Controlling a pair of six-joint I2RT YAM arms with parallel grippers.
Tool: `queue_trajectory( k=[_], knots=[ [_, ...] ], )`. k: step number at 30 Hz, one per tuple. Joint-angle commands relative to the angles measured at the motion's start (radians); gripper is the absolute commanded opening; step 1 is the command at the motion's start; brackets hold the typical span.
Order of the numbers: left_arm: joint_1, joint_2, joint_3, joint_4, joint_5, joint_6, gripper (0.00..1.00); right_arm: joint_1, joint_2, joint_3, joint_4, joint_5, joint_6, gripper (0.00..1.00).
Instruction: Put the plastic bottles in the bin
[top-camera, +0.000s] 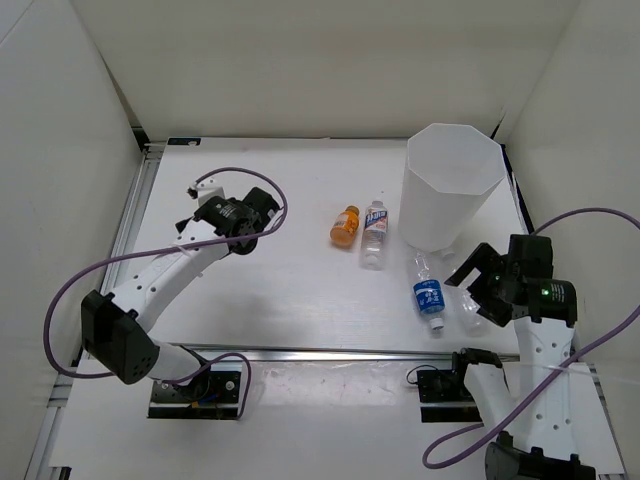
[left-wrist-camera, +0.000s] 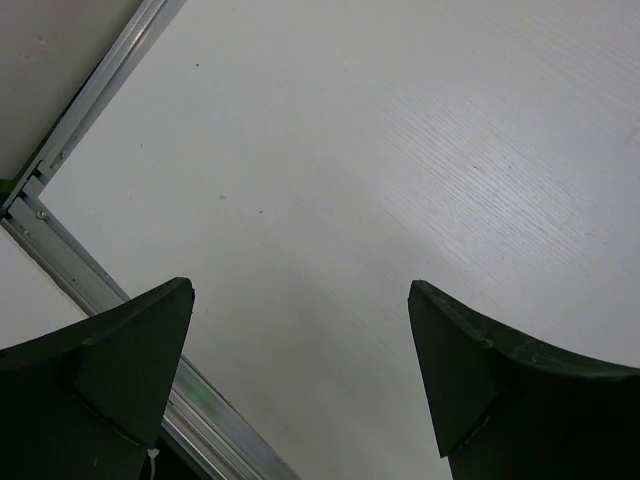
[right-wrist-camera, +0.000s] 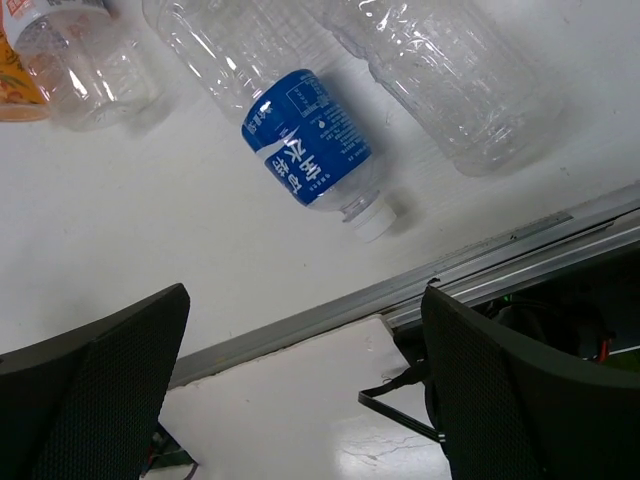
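Observation:
The plain clear bottle lies beyond and below the open fingers, so the robot's right gripper will next go down and outward onto the bottle's body (top-camera: 468, 307) (right-wrist-camera: 442, 82) and close across its width.
Four bottles lie on the white table. The orange bottle (top-camera: 345, 225) and the clear bottle with the white-and-orange label (top-camera: 374, 233) lie side by side left of the tall white bin (top-camera: 453, 185). The blue-label bottle (top-camera: 428, 292) lies in front of the bin, cap toward me. The plain clear bottle (top-camera: 467, 310) lies right of it, partly under my right gripper (top-camera: 478, 284). My right gripper (right-wrist-camera: 305, 345) is open and empty above the table's near edge; the blue-label bottle (right-wrist-camera: 305, 150) and the plain clear bottle (right-wrist-camera: 450, 70) lie beyond its tips. My left gripper (top-camera: 197, 203) is open and empty at the left.
A metal rail (top-camera: 330, 353) runs along the table's near edge, and another rail (left-wrist-camera: 70, 265) runs along the left side. White walls enclose the table. Purple cables loop from both arms.

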Motion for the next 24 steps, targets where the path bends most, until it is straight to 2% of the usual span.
queue_trajectory(
  k=[1,4,9,18,24],
  knots=[
    [-0.013,-0.008,0.036,-0.038,-0.043,0.003,0.99,0.004,0.044,0.046,0.037,-0.017,-0.068,1.0],
    [-0.013,-0.008,0.013,-0.038,-0.034,-0.006,0.99,0.004,0.083,0.011,0.104,-0.079,-0.1,1.0],
    [-0.013,-0.008,-0.018,-0.029,-0.045,-0.029,0.99,0.004,0.23,-0.008,0.152,-0.035,-0.11,1.0],
    [-0.013,-0.018,-0.07,-0.029,-0.054,-0.049,0.99,0.004,0.457,0.004,0.259,0.144,-0.146,1.0],
    [-0.013,-0.018,-0.092,-0.029,-0.054,-0.049,0.99,0.013,0.477,0.004,0.27,0.244,-0.201,1.0]
  ],
)
